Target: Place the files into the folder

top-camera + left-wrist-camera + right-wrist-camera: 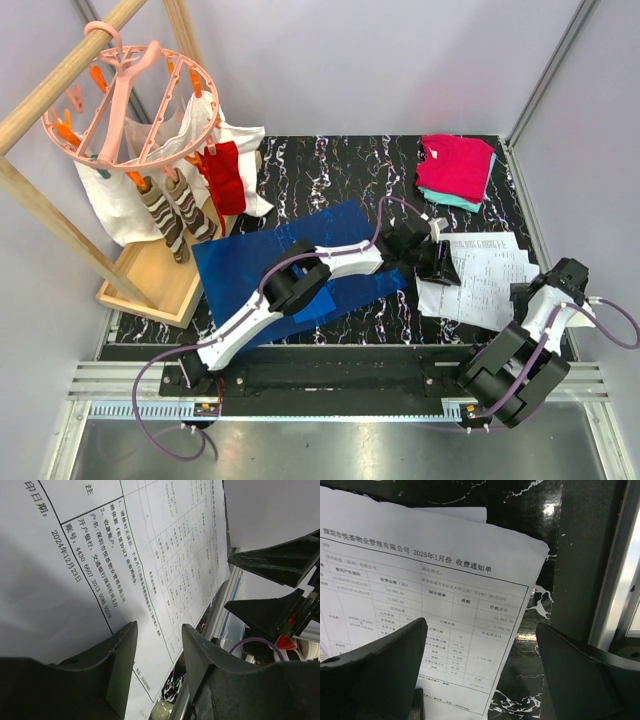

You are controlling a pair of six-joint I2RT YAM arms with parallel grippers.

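The sheet's heading edge is uncovered, across from the left gripper, so the robot's right gripper will move outward next, from the sheet's near corner onto that edge.
The files, white sheets printed with tables and black text, lie overlapping on the dark marble table at the right. The blue folder lies flat to their left, partly under my left arm. My left gripper hovers over the files' left edge. In the left wrist view its fingers stand partly apart, with the printed sheet showing in the gap. My right gripper is at the files' near right corner. It is wide open above a sheet's corner, with nothing between the jaws.
Folded pink and teal clothes lie at the back right. A wooden rack with a pink clip hanger, hung socks and cloths stands at the left on a wooden base. A metal rail runs along the near table edge.
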